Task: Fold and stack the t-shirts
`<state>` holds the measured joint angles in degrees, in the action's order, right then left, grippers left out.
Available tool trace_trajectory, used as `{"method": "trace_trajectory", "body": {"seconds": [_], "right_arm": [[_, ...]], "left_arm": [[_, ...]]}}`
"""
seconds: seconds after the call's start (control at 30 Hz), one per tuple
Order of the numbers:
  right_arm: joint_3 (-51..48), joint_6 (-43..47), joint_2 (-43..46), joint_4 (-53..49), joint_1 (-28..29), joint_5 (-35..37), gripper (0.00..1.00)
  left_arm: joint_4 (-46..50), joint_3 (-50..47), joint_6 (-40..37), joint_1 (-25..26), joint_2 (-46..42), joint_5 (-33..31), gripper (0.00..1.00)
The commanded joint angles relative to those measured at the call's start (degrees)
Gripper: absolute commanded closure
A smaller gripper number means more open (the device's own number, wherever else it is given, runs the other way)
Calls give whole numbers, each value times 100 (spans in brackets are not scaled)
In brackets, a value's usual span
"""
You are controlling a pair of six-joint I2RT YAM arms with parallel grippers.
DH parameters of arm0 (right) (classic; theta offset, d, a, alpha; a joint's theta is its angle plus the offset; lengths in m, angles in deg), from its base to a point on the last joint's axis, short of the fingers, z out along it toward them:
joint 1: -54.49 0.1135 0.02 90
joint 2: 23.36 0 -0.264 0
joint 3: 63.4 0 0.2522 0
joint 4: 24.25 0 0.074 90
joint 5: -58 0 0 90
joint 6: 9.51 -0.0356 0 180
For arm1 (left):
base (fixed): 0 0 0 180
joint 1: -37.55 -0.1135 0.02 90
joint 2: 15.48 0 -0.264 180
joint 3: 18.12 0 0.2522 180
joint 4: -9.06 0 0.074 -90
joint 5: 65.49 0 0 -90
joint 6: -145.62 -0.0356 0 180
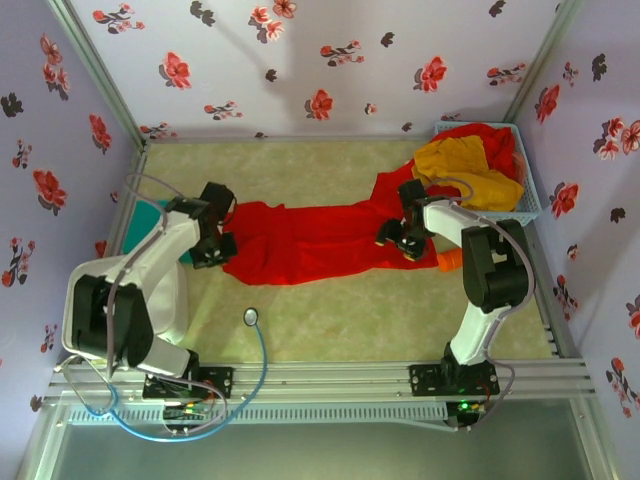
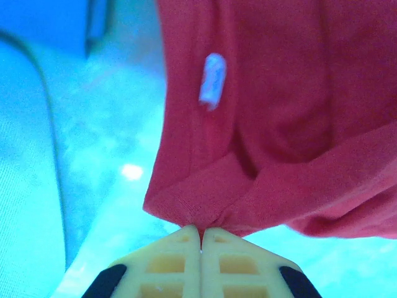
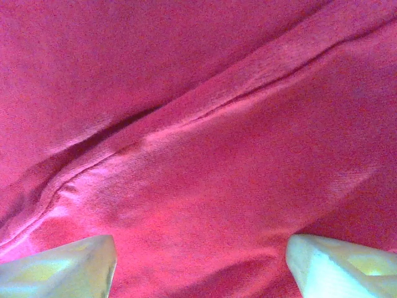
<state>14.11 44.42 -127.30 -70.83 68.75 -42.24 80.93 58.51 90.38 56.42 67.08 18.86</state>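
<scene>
The left gripper should move the corner of the red t-shirt back and toward the white bin, onto the bare tabletop beside the bin, and let the corner go, since the t-shirt lies in folds.
A red t-shirt lies spread out across the middle of the table. My left gripper is at its left edge, and in the left wrist view the left gripper is shut on a bunched corner of the red t-shirt, near a white label. My right gripper stands open over the shirt's right part. In the right wrist view its fingertips stand wide apart close over the red cloth, which has a seam running across. A mustard-yellow t-shirt and another red t-shirt lie in the basket.
The pale blue mesh basket stands at the back right corner. A teal-green cloth shows at the left wall behind the left arm. A small orange object lies beside the right arm. A blue stethoscope loops over the near table.
</scene>
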Motion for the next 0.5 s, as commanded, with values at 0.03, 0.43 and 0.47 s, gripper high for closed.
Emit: {"method": "trace_trajectory", "body": {"seconds": [0.03, 0.43, 0.47], "right_arm": [[-261, -125, -487, -51, -31, 453, 24], [-365, -456, -438, 122, -83, 488, 24], [-363, -458, -434, 127, -86, 488, 24]], "left_arm": [[231, -654, 792, -42, -848, -353, 100], [633, -1656, 1390, -331, -1588, -334, 100], [710, -1668, 1410, -326, -1578, -314, 98]]}}
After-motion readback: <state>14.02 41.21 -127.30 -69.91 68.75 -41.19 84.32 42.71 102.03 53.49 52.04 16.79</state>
